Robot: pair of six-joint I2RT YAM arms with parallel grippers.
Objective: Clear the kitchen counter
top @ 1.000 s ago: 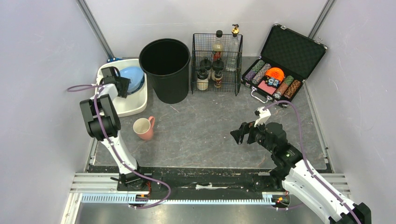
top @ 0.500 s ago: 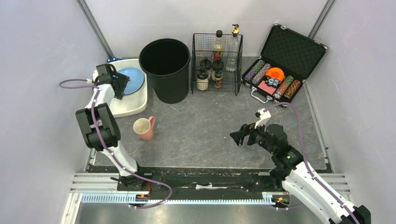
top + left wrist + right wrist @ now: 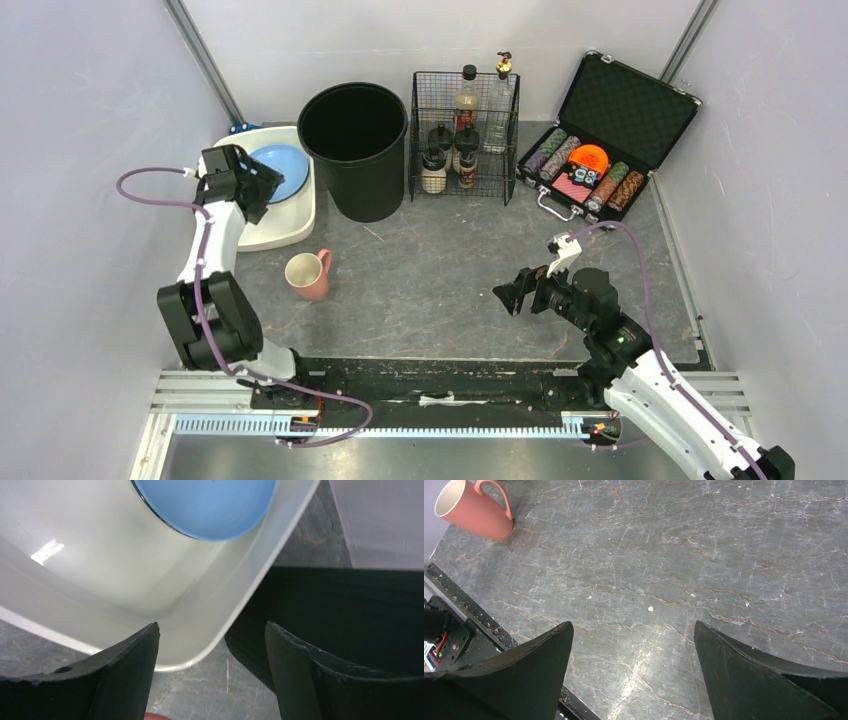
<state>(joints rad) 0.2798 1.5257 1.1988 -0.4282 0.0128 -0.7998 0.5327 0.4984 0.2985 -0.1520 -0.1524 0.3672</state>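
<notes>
The left gripper will next move back and go down onto the pink mug's rim away from the handle, because the mug stands below it, back toward the robot's base.
The kitchen counter point(image 3: 440, 260) is a dark grey stone-look top. A pink mug point(image 3: 308, 274) stands on it at the near left, and it shows far left in the right wrist view as the mug point(image 3: 474, 510). A blue bowl point(image 3: 282, 170) lies in the white tub point(image 3: 290, 235) at the back left. My left gripper point(image 3: 256, 190) hovers open over the tub's near part, empty. In its wrist view the left gripper point(image 3: 212, 630) frames the tub's corner point(image 3: 200, 650), with the bowl point(image 3: 210, 505) beyond. My right gripper point(image 3: 510, 295) hangs open and empty over bare counter point(image 3: 674, 555).
A black bucket point(image 3: 355, 150) stands right of the tub, close to my left fingers in the wrist view as the bucket point(image 3: 340, 615). A wire basket point(image 3: 465, 135) of bottles and an open case of poker chips point(image 3: 600, 150) sit at the back. Walls close in both sides.
My left gripper opened wide and let go of the blue bowl, which now lies flat in the tub; the arm drew back upward. The right arm barely moved.
</notes>
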